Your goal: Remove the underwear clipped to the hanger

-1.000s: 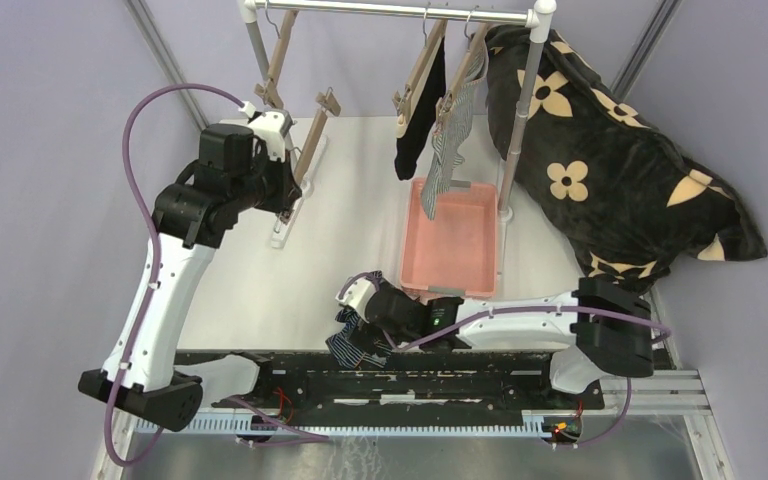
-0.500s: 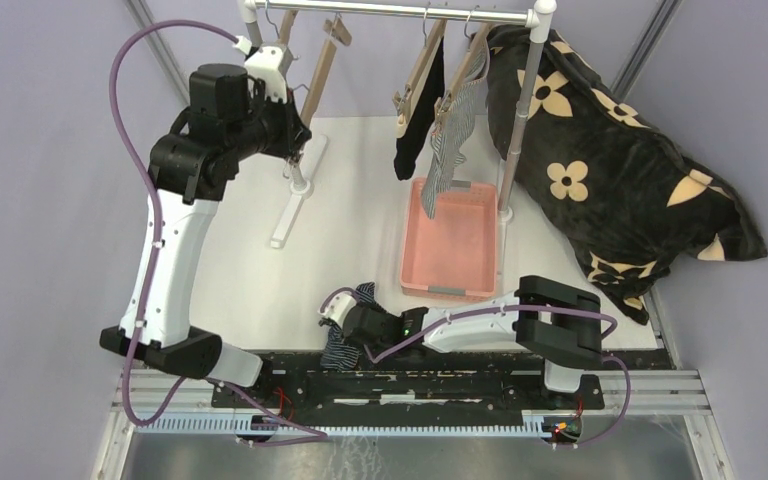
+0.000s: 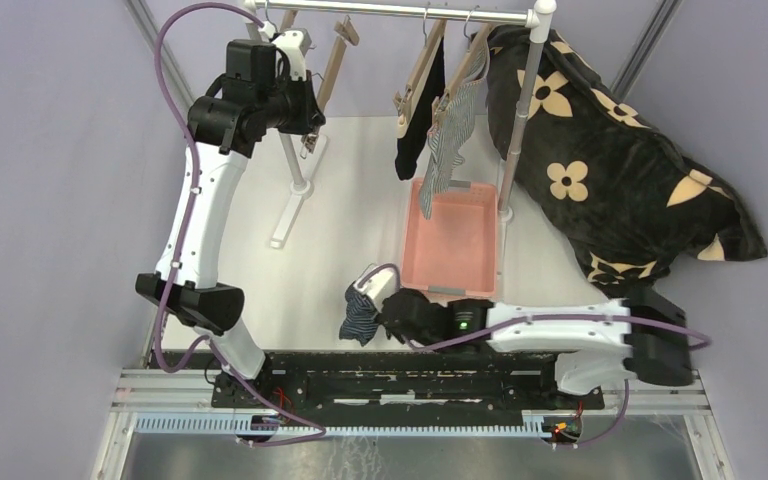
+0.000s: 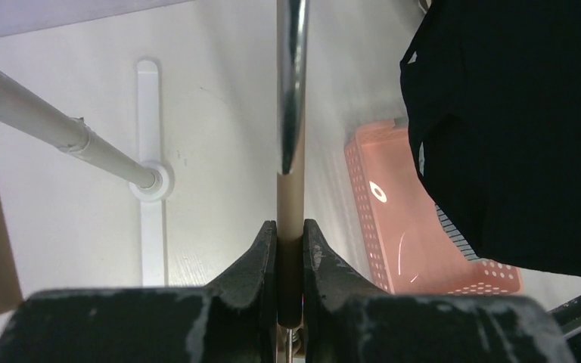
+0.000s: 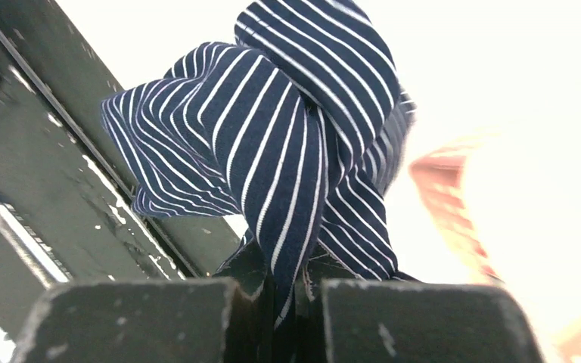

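This hanger is empty, so my left gripper will move outward, set the hanger's metal hook over the bar's end by the white post (image 3: 308, 6) and release the hanger's bar.
My left gripper (image 3: 307, 98) is high at the back left, shut on the beige bar of an empty wooden hanger (image 4: 290, 198) whose metal hook (image 4: 291, 83) rises above the fingers. A black underwear pair (image 3: 418, 125) and a grey-and-white striped pair (image 3: 448, 145) hang clipped to two hangers on the rail (image 3: 400, 10). Near the table's front edge my right gripper (image 5: 291, 281) is shut on the navy striped underwear (image 5: 287, 144), which dangles bunched from the jaws (image 3: 362, 312).
A pink basket (image 3: 412, 255) sits on the table under the hanging pairs. A big black flower-print cushion (image 3: 610, 160) leans at the back right. The rack's white post and foot (image 4: 150, 181) stand at the left, and the black frame rail (image 3: 410, 375) runs along the front.
My right gripper has closed on the navy striped underwear and lifted it off the front edge, moving right. My left arm has raised the empty hanger up and back toward the rail.
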`<state>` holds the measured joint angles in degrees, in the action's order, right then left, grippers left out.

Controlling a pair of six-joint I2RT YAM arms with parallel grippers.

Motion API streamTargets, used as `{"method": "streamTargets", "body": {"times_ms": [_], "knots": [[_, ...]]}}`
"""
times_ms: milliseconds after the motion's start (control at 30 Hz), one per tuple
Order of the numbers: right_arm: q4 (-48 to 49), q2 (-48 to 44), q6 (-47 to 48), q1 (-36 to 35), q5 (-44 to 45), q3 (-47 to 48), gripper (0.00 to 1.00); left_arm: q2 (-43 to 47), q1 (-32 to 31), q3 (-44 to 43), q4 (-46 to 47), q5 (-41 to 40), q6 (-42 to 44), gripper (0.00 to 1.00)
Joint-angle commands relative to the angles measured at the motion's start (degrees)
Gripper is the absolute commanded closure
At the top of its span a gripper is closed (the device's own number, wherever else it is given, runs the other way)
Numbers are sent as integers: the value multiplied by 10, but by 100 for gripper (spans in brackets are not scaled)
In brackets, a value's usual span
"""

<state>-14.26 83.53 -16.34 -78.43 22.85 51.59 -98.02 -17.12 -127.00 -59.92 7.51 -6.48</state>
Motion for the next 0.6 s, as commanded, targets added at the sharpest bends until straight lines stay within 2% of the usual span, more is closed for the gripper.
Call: {"method": "streamTargets", "body": {"times_ms": [0,133,233,433,567], "knots": [[-28,-136,-11,-12,100,-15,99,30,5,-22,61,5,-28,97],[-45,-237,-13,-19,158,-31,99,36,9,-22,79,3,-38,97],[-68,-279,-11,-19,234,-30,99,39,11,-17,98,3,-46,97],[-154,-293,-53,-19,434,-20,99,26,23,-43,116,14,-56,97],[-156,-297,-72,-18,487,-42,99,19,36,-50,137,30,-68,97]]}}
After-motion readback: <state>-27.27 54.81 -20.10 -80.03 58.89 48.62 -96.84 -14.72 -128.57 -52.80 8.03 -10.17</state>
